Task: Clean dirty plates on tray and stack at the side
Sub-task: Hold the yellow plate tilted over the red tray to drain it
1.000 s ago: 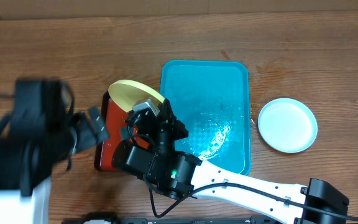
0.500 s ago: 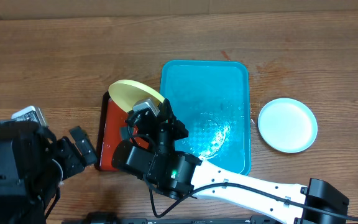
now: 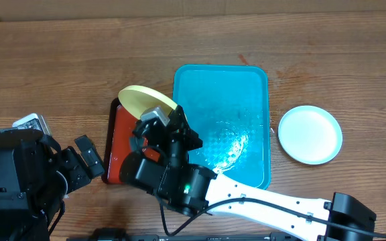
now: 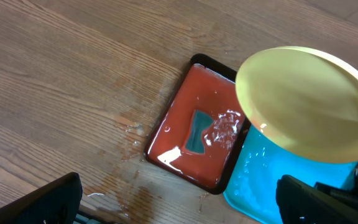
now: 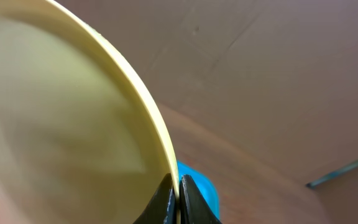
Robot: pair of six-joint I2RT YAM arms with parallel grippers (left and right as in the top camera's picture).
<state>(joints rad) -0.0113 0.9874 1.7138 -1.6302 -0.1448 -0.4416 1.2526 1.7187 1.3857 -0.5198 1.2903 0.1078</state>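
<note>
I will carry my right gripper across the turquoise tray (image 3: pixel 253 80), lower it there and release the yellow-green plate's rim, since the light blue-white plate (image 3: pixel 309 134) is already at the side.
My right gripper (image 3: pixel 168 119) is shut on the rim of a pale yellow-green plate (image 3: pixel 145 100) and holds it tilted above the far end of the red tray (image 3: pixel 116 144). The wrist view shows the fingers (image 5: pixel 178 194) pinching the plate's edge (image 5: pixel 73 124). The same plate shows in the left wrist view (image 4: pixel 306 102). The turquoise tray (image 3: pixel 253 80) lies wet at the middle with no plates on it. A light blue-white plate (image 3: pixel 309 134) lies on the table to its right. My left gripper (image 3: pixel 89 155) is open and empty at the left, near the red tray's left edge. A third plate is out of view.
The red tray with black rim (image 4: pixel 201 127) holds a film of water and sits against the turquoise tray's left side (image 4: pixel 263 168). Wet patches mark the wood in front of it. A cardboard wall runs along the table's far edge.
My left arm has pulled back and down to the lower left, away from the red tray. The right gripper has kept the plate in nearly the same spot.
</note>
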